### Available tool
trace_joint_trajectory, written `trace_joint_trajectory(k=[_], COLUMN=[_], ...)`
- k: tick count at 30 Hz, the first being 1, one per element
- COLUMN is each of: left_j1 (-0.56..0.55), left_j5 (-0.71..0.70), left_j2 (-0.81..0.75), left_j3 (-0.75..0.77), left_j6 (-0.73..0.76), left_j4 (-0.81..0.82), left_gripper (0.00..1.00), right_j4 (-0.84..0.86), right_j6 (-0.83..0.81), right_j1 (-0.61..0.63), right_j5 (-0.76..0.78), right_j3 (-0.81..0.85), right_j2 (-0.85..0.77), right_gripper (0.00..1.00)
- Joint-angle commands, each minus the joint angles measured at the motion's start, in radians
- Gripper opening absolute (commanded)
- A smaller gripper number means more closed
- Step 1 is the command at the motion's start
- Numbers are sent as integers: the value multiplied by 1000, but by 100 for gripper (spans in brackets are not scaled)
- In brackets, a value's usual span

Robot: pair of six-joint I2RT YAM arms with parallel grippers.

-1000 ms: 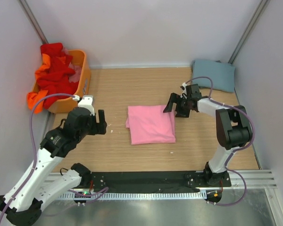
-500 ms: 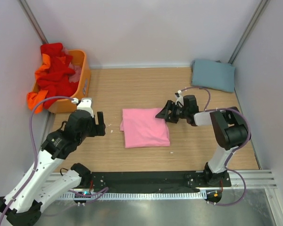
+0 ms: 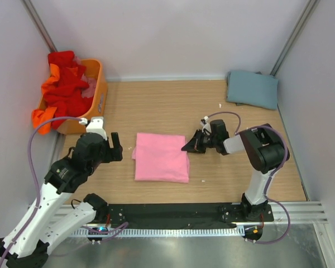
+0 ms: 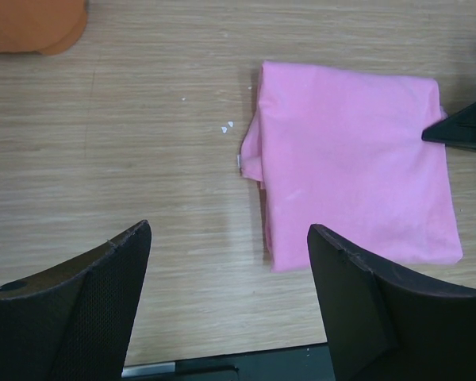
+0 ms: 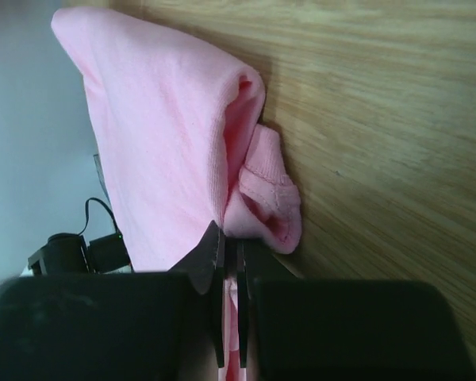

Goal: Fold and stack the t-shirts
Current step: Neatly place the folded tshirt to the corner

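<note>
My right gripper holds the pink t-shirt, and the folded grey-blue t-shirt [image 3: 252,89] is outward of it, to its right in the top view. I should lift the pink t-shirt outward onto the folded one and release it.
A folded light pink t-shirt [image 3: 162,157] lies flat in the middle of the wooden table, also in the left wrist view [image 4: 357,159]. My right gripper [image 3: 187,148] lies low at its right edge, shut on a fold of the pink cloth [image 5: 159,135]; cloth shows between the closed jaws [image 5: 232,238]. My left gripper [image 3: 114,148] hovers left of the shirt, open and empty [image 4: 228,230]. A grey-blue t-shirt [image 3: 252,89] lies folded at the back right. Red t-shirts [image 3: 64,84] and an orange one [image 3: 42,117] are heaped in the basket.
The orange plastic basket [image 3: 100,89] stands at the back left by the wall; its corner shows in the left wrist view [image 4: 32,24]. A black strip and metal rail [image 3: 173,215] run along the near edge. Small white specks [image 4: 226,127] lie left of the shirt.
The right gripper has closed on the pink shirt's right edge and moved left and nearer, and the shirt has slid left with it. The left arm shifted slightly left.
</note>
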Motion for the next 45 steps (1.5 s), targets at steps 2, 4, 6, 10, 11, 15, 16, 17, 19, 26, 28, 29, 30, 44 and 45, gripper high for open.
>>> trace_joint_trajectory(k=[2,4,6,10,11,15,16,17,19,26,28,29,30,44,45], left_j1=[4,4,2,2,2,4,4,4,4,4,4,4,4,4,4], left_j5=[-45,-42,-25,-14,-25,-71,-74,-74,-73,-70,-71,-70,-71,-54,-54], left_j2=[-48,-59,-80,-143,-156,-191,-191,-186,-180,-166,-162,-162,-163,-133,-131], left_j3=[8,15,5,-35,-49,-61,-63,-61,-61,-61,-63,-61,-63,-65,-65], left_j6=[-28,-45,-83,-104,-104,-94,-94,-94,-94,-96,-96,-96,-96,-94,-94], left_j4=[4,-16,-20,15,19,30,29,29,29,26,26,26,27,32,32], left_gripper=[81,81,82,82,82,81,81,81,81,81,80,80,80,79,79], right_j4=[-234,-429,-617,-850,-888,-988,-999,-1038,-1085,-1293,-1319,-1336,-1339,-1295,-1289], right_j6=[-50,-143,-212,-364,-373,-412,-415,-436,-452,-492,-487,-485,-476,-453,-455], right_j1=[-29,-72,-106,-222,-241,-319,-351,-370,-384,-428,-451,-460,-480,-565,-569], right_j5=[104,136,145,168,162,176,180,188,225,291,288,285,280,176,171], right_j3=[158,318,483,704,734,930,961,1000,1134,1591,1660,1717,1735,1969,1970], right_j2=[-84,-113,-95,-23,-12,54,87,106,179,400,431,451,457,519,517], right_gripper=[2,1,1,1,1,1,1,1,1,2,1,1,1,1,1])
